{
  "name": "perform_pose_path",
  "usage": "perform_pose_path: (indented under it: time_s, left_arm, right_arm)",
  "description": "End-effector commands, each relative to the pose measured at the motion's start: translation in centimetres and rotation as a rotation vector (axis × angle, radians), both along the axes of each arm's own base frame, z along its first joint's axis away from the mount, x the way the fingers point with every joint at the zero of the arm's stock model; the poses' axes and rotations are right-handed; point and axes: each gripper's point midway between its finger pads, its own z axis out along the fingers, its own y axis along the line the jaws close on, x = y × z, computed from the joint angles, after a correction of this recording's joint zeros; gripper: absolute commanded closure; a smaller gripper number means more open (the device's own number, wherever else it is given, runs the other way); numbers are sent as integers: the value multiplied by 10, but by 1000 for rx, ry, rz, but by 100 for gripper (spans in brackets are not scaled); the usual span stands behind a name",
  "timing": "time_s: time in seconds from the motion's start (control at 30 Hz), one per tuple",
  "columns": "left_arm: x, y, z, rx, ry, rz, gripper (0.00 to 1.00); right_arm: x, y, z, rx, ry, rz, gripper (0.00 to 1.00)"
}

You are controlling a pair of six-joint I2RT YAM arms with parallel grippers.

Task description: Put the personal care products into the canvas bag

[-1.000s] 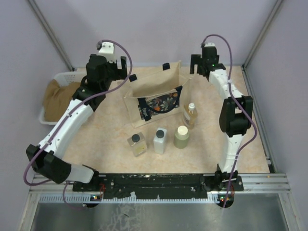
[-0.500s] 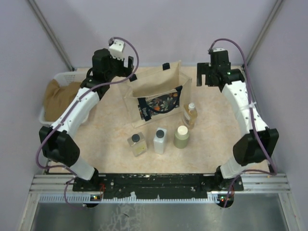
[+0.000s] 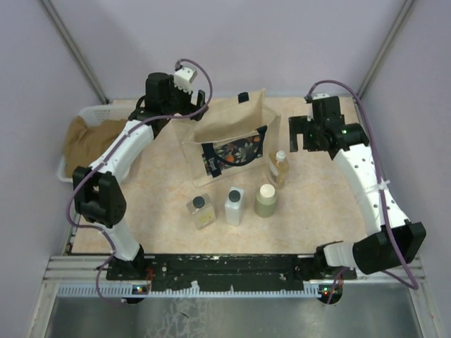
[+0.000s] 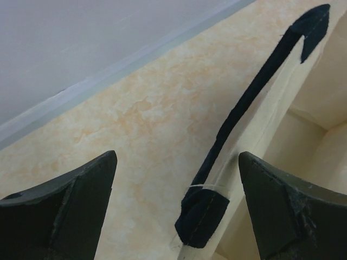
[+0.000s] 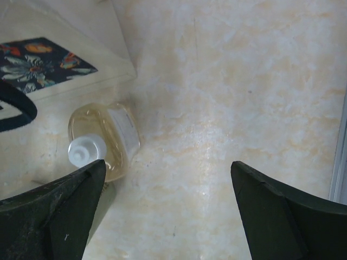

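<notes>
I will move my right gripper to the left in the top view and lower its fingers around the body of the amber bottle [image 3: 279, 167], because the bottle stands below and to that side.
The canvas bag [image 3: 232, 121] stands open at the back middle, floral panel facing the front. The amber bottle [image 3: 279, 167] stands by its right corner. In a row in front stand the olive-green bottle [image 3: 266, 200], the white bottle [image 3: 234, 205] and the clear square bottle [image 3: 201, 210]. My left gripper [image 3: 197, 107] is open over the bag's back left corner. In the left wrist view the navy handle [image 4: 238, 108] and the bag's rim [image 4: 282, 103] lie between the open jaws [image 4: 177, 156], untouched. My right gripper [image 3: 311, 135] hangs open right of the amber bottle [image 5: 108, 138], with bare table between its jaws [image 5: 167, 163].
A white plastic basket [image 3: 88, 113] holding brown cloth [image 3: 84, 137] sits at the back left, beside my left arm. Walls with metal posts close in the back and sides. A metal rail [image 3: 232, 267] runs along the near edge.
My left gripper has swung right to the bag's back left corner. My right gripper has come forward and to the right, to a spot beside the amber bottle. Both stayed open.
</notes>
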Motion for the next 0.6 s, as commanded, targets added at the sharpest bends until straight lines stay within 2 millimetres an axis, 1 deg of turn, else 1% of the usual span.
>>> perform_pose_path:
  time_s: [0.0, 0.13, 0.2, 0.33, 0.4, 0.43, 0.5, 0.57]
  left_arm:
    - [-8, -15, 7, -44, -5, -104, 1]
    - [-22, -27, 6, -70, 13, -196, 1]
    - [-29, -32, 0, -79, 40, -231, 1]
    - [-30, -27, -22, -73, 93, -192, 4]
    - [-30, -24, -28, -72, 99, -176, 11]
    - [-29, -24, -29, -74, 96, -173, 21]
    - [-28, -24, -29, -80, 97, -168, 43]
    - [-27, -26, -26, -90, 89, -168, 72]
  right_arm:
    - [-21, 9, 5, 38, -14, 63, 1]
    - [-29, 11, -4, 45, 11, 73, 1]
    - [-32, 13, -11, 51, 24, 77, 1]
    - [-32, 12, -25, 58, 23, 47, 1]
    - [-30, 15, -28, 73, 13, 43, 1]
    - [-28, 16, -30, 81, 8, 46, 1]
    - [-24, 20, -29, 95, -10, 47, 1]
    - [-21, 23, -27, 107, -28, 47, 1]
